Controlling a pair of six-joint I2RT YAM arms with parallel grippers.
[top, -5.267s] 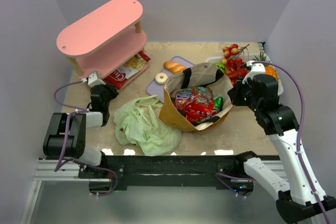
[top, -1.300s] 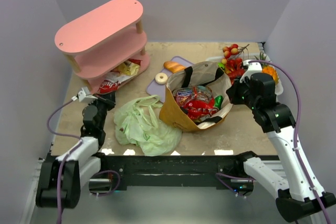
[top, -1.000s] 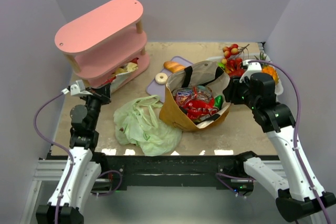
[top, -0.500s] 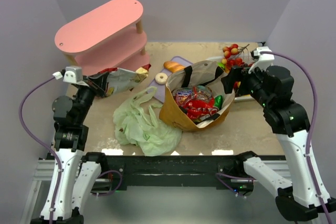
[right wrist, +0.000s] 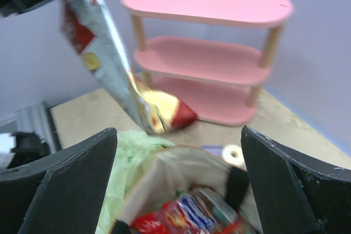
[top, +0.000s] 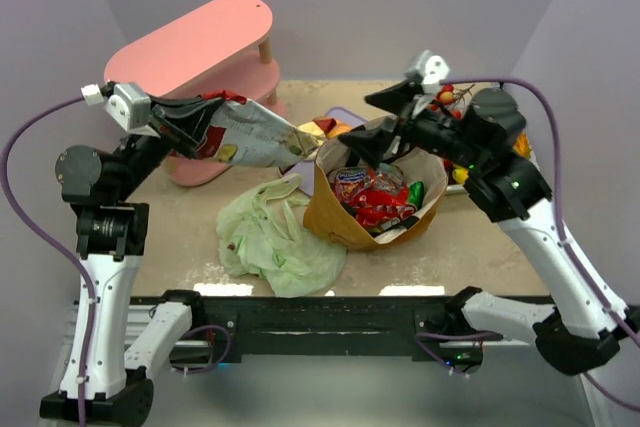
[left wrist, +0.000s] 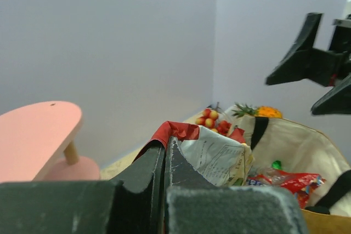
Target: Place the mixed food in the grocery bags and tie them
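Note:
The chips bag's top is pinched by my left gripper, so my right gripper will go left in the top view onto the long side of the chips bag.
My left gripper (top: 183, 123) is shut on the top edge of a red-and-white chips bag (top: 255, 137), held in the air between the pink shelf and the tan cloth tote bag (top: 328, 213). In the left wrist view the fingers (left wrist: 164, 154) pinch that chips bag (left wrist: 219, 157). The tote bag stands open with red snack packets (top: 375, 202) inside. My right gripper (top: 373, 123) hangs open above its far rim, nothing between the fingers (right wrist: 175, 190). The pale-green plastic bag (top: 270, 237) lies crumpled left of the tote bag. The bread loaf (top: 325, 128) is partly hidden behind the chips bag.
A pink three-tier shelf (top: 190, 47) stands at the back left. A tray of fruit with red cherries (top: 445, 97) sits at the back right. A pale ring-shaped piece (right wrist: 236, 154) lies on a purple board behind the tote bag. Walls close in on three sides.
My left arm pulled the chips bag out from the shelf's bottom tier, raised it and swung it right. The right gripper opened wide, left the bag's right rim and rose over the bag.

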